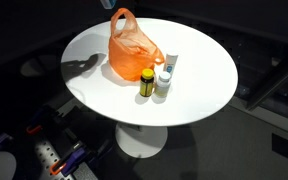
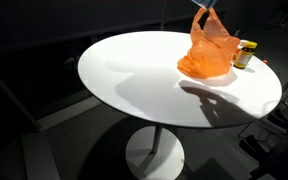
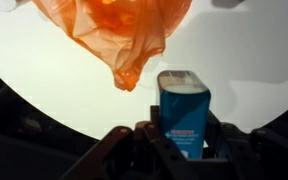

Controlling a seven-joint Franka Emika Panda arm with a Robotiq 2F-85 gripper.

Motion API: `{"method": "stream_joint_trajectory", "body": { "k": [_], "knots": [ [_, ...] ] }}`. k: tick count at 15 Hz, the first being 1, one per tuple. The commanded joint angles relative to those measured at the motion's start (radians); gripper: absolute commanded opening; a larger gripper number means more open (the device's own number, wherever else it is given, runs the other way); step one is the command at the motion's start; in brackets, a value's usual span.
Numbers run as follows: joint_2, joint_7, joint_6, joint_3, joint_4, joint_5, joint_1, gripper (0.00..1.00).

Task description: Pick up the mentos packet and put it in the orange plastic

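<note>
The robot's gripper needs to move the mentos packet toward the bottle next, over the middle of the orange bag, and then lower the packet.
In the wrist view my gripper [image 3: 182,138] is shut on the blue mentos packet with white and red marking, held upright between the fingers. The orange plastic bag [image 3: 119,30] lies crinkled just beyond the mentos packet, one handle hanging toward it. In both exterior views the bag [image 1: 132,52] [image 2: 208,50] stands on the round white table [image 1: 204,90] with a loop handle raised. A bit of blue shows right above that handle at the top edge [image 1: 110,4] [image 2: 206,4]; the arm itself is out of frame.
A dark bottle with a yellow cap [image 1: 147,82] [image 2: 244,54] and an upright white tube [image 1: 165,74] stand close beside the bag. The table [image 2: 134,80] has a single pedestal, with a dark floor and dark furniture around it.
</note>
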Motion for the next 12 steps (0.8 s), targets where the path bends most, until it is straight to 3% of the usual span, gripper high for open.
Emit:
{"method": "stream_joint_trajectory", "body": {
  "k": [1,7,12],
  "knots": [
    [-0.100,0.048,-0.024,-0.020,-0.048,-0.055,-0.062,0.18],
    [-0.103,0.112,0.005,-0.023,-0.108,-0.123,-0.154,0.18],
    [-0.030,0.190,0.046,-0.011,-0.153,-0.182,-0.165,0.18]
  ]
}}
